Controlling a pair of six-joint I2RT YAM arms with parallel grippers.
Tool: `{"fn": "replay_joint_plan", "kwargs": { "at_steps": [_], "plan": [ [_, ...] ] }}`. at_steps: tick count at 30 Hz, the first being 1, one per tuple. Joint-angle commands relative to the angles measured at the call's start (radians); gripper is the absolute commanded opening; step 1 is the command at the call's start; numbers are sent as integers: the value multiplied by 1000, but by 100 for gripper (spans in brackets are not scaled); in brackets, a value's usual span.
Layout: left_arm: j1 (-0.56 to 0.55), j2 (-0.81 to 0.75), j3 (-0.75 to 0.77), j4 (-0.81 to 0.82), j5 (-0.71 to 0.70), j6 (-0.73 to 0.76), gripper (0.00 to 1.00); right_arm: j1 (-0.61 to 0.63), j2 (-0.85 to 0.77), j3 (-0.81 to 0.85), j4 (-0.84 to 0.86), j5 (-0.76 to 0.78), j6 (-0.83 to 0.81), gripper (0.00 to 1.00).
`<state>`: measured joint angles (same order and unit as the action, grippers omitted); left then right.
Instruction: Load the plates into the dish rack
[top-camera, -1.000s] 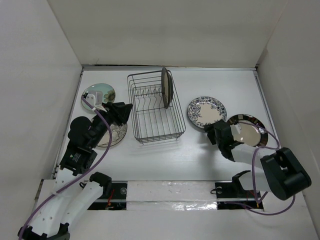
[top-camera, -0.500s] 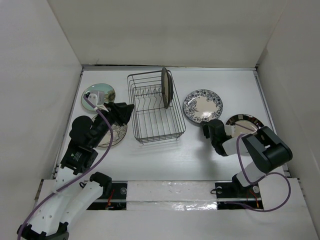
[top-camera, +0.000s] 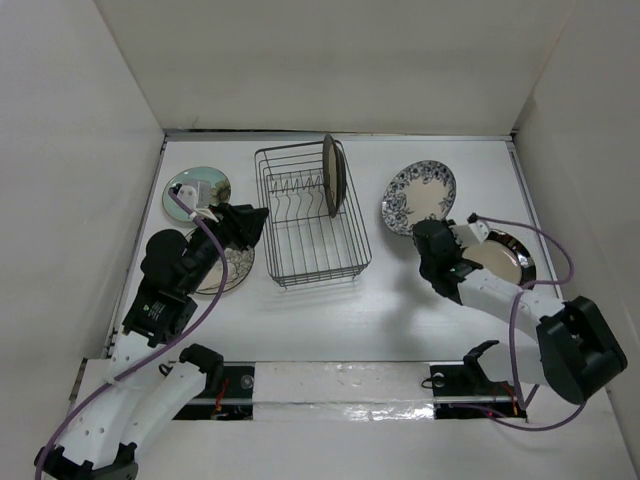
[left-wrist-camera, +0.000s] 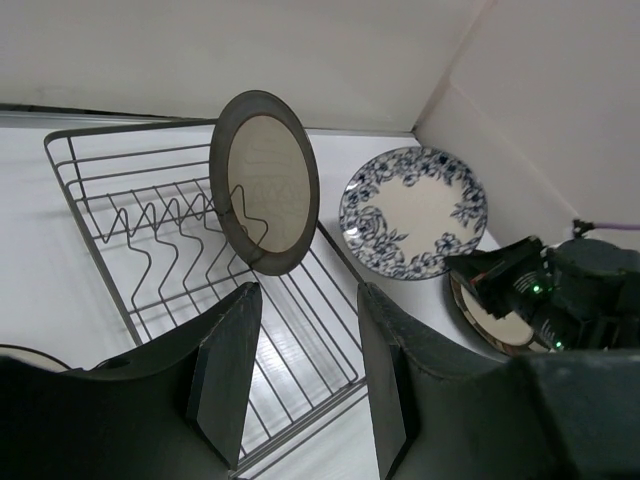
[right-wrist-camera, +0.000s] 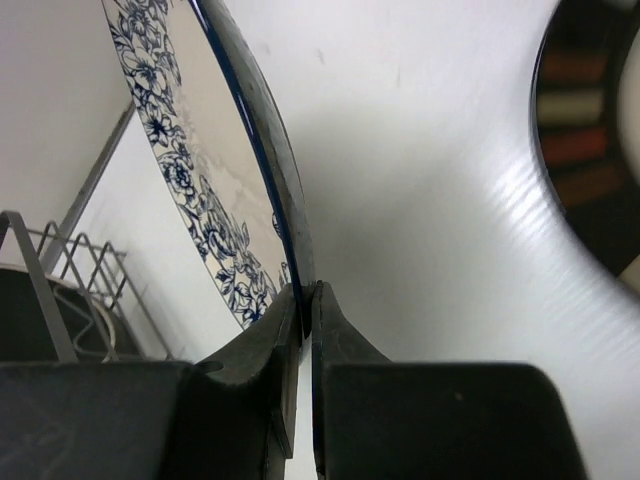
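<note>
The robot's right gripper needs to rise next, go left in the top view and lower to release its blue-floral plate in the dish rack's empty wires beside the grey-brown plate (top-camera: 333, 175).
The dish rack (top-camera: 310, 215) stands mid-table with the grey-brown plate (top-camera: 333, 175) upright between its prongs. Right of it, my right gripper (top-camera: 427, 230) is shut on the near rim of the blue-floral plate (top-camera: 418, 198), which is tilted up off the table. The right wrist view shows that rim (right-wrist-camera: 285, 210) pinched between the fingers of the right gripper (right-wrist-camera: 305, 292). The dark segmented plate (top-camera: 508, 260) lies flat beside it, partly under the arm. My left gripper (top-camera: 246, 224) hovers open left of the rack, above the cream tree plate (top-camera: 230, 270). The pale green plate (top-camera: 197, 187) lies behind.
White walls close in the table on the left, back and right. In the left wrist view, the rack's wires (left-wrist-camera: 150, 230) and the upright grey plate (left-wrist-camera: 265, 180) lie ahead of the open left gripper (left-wrist-camera: 308, 300). A purple cable (top-camera: 545, 262) loops over the right arm.
My right gripper has shut on the blue-floral plate's rim and tipped the plate up, carrying it slightly back and right. The left arm has stayed still.
</note>
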<state>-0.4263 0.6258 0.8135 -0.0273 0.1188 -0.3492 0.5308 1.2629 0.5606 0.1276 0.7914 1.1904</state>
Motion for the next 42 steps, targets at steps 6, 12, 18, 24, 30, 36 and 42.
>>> {"fn": "replay_joint_plan", "kwargs": {
  "at_steps": [6,12,18,24,30,36,42],
  "plan": [
    [-6,-1,4,33,-11,10,40,37,-206,179,233,344,-622,0],
    [-6,-6,4,33,-15,10,40,100,-166,448,210,234,-928,0],
    [-6,-12,6,33,-22,12,40,227,-45,732,142,155,-1100,0],
    [-6,-17,6,30,-25,13,40,322,174,1041,-9,104,-1149,0],
    [-6,-26,10,29,-42,15,40,376,404,1288,-155,140,-1180,0],
    [-6,-47,16,8,-93,15,40,422,571,1452,-189,259,-1268,0],
    [-6,-60,23,-6,-111,12,40,449,705,1573,-221,394,-1347,0]
  ]
}}
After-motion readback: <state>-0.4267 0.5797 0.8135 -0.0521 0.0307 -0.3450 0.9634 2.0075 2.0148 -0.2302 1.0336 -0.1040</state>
